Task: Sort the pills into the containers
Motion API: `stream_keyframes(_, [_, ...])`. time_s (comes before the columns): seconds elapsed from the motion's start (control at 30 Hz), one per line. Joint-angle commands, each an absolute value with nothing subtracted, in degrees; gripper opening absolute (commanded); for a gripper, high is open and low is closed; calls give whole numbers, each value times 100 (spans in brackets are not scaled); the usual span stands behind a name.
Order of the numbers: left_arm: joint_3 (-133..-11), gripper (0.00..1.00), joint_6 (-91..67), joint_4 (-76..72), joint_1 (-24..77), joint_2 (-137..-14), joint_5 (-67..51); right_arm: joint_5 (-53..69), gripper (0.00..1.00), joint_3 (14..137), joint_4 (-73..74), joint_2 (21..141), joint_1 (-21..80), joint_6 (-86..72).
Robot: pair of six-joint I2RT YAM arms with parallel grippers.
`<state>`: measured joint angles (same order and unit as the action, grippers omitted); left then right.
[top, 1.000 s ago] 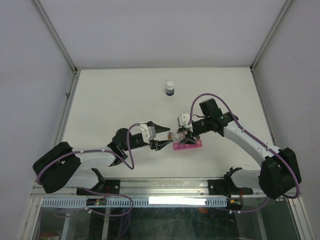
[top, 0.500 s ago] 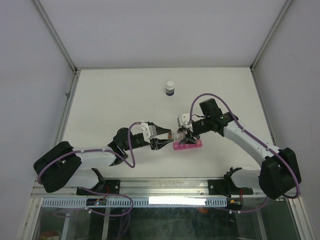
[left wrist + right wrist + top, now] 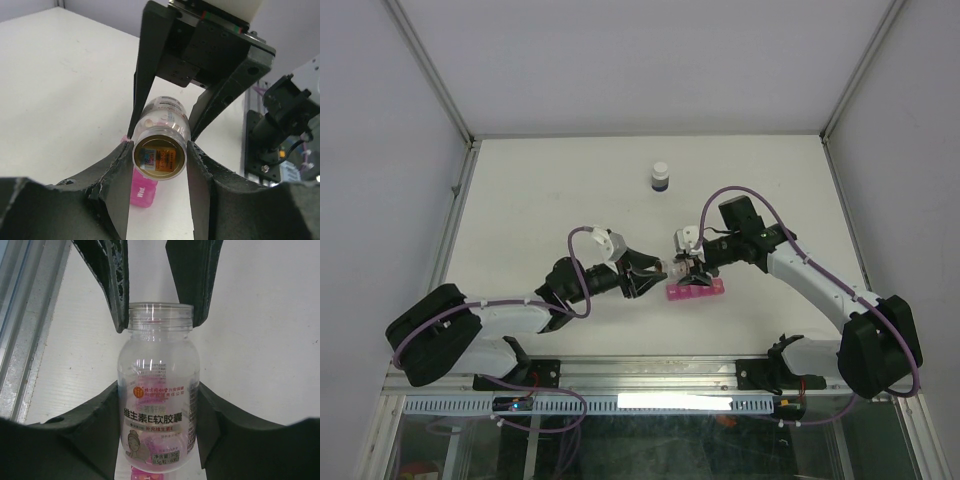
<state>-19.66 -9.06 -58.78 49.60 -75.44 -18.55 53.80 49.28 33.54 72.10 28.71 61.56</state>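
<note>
Next, my left gripper will move to its left in the top view, tilt downward, lower and release the gold-rimmed cap, since bare tabletop lies below and that way.
A small clear bottle [image 3: 672, 268] with a printed label hangs level above the table, held from both ends. My right gripper [image 3: 692, 268] is shut on its body [image 3: 160, 390]. My left gripper [image 3: 655, 268] is shut on its neck end, both pads [image 3: 117, 170] touching it. That end [image 3: 160, 152] shows a gold-rimmed round face with a sticker. Pink from behind [image 3: 148, 121] shows through the bottle's wall. The pink containers strip [image 3: 698, 291] lies on the table just under the bottle, with a "Wed." compartment [image 3: 142, 187] visible; most of the rest shows in the top view.
A dark bottle with a white cap [image 3: 661, 178] stands upright at the back of the white table [image 3: 540, 200]. Metal frame rails [image 3: 450, 230] run along the table's left and right sides, and grey walls enclose it.
My left gripper has turned at the bottle and its jaws have come together on the neck end. The right arm and the bottle have stayed still.
</note>
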Motion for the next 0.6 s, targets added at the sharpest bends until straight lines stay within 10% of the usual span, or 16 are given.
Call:
stream_keyframes(0.0, [-2015,0,-2345,-5842,5011,-7197,-530,5497,0,5094,3269,7216,2902,6075])
stream_keyframes(0.57, [-2520,0,-5050,-3690,5370,-6407,982,5073,0,5127,2918,7305,2887,5574])
